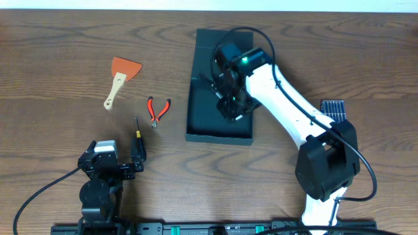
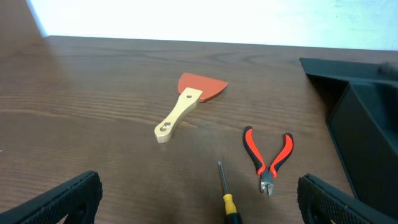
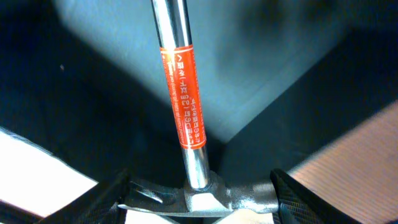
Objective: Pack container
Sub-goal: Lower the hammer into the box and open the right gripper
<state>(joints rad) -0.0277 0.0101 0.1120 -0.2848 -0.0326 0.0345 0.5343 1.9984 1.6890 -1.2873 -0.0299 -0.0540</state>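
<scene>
My right gripper lowers the hammer between the container's sides next and releases it on the container's dark bottom, since that bottom is bare below.
The container [image 1: 202,125], a dark open box with its flap lid folded back, lies right of the table's middle. My right gripper [image 1: 232,104] hangs over its inside, shut on a hammer. In the right wrist view the steel hammer head [image 3: 217,200] spans the gap between the fingers [image 3: 297,194], and the chrome shaft with its red label [image 3: 184,93] points away over the container's dark floor [image 3: 81,112]. My left gripper [image 2: 199,191] stands open well above the table, holding nothing, with a yellow-handled screwdriver [image 2: 227,198] lying on the table below.
Red-handled pliers [image 2: 267,158] lie beside the screwdriver [image 1: 138,129], and a wooden-handled orange scraper [image 2: 186,102] lies farther back. The container's wall [image 2: 367,124] rises at the right. A small blue case [image 1: 334,108] sits right of the right arm.
</scene>
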